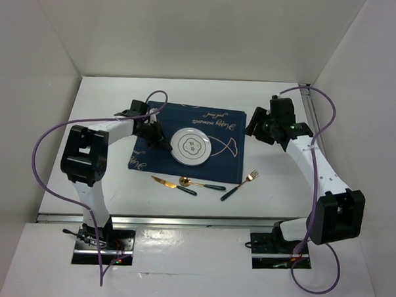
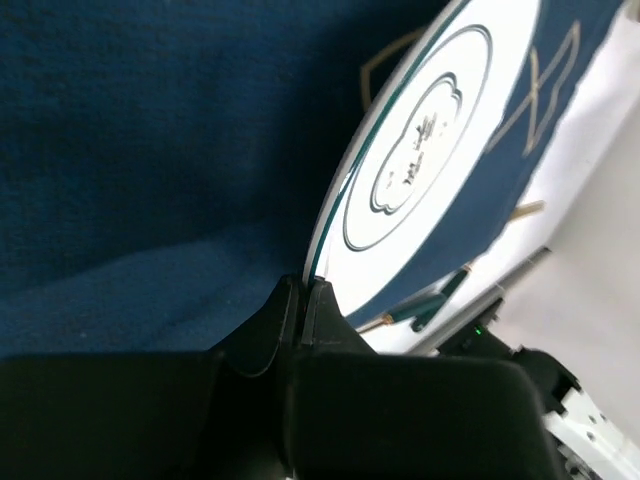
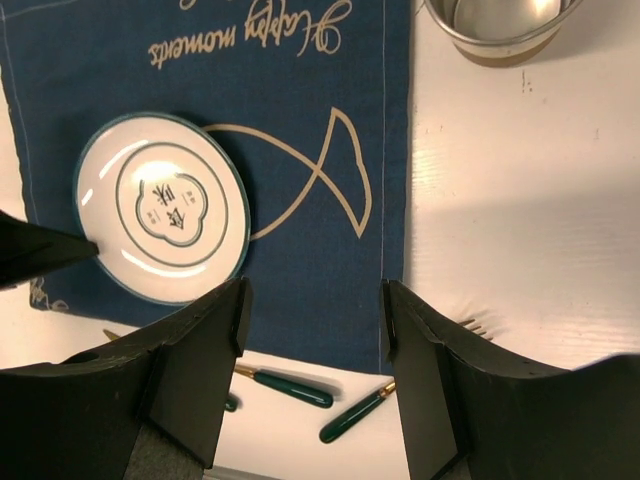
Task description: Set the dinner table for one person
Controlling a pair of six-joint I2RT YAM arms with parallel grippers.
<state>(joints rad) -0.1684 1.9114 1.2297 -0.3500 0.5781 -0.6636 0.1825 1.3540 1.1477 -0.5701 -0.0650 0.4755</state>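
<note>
The cup is below and outward, so the robot's right gripper should next go outward and down onto the cup's rim opposite the placemat (image 3: 571, 14), where the tabletop is clear.
A white plate (image 1: 193, 147) with a green rim lies over the fish drawing on the navy placemat (image 1: 219, 123) on the white dinner table (image 1: 104, 108). My left gripper (image 1: 164, 143) is shut on the plate's left rim, and in the left wrist view its fingertips (image 2: 322, 292) pinch the edge of the plate (image 2: 430, 140). I cannot tell whether the plate is lifted off the cloth. My right gripper (image 1: 258, 128) hovers open and empty beside the placemat's right edge. From the right wrist view, this gripper (image 3: 312, 300) looks down on the plate (image 3: 165, 215).
A gold knife (image 1: 162, 182), spoon (image 1: 196, 184) and fork (image 1: 241, 184) with green handles lie on the table in front of the placemat. A metal cup (image 3: 500, 25) stands on the white top right of the placemat. White walls close in the table's sides and back.
</note>
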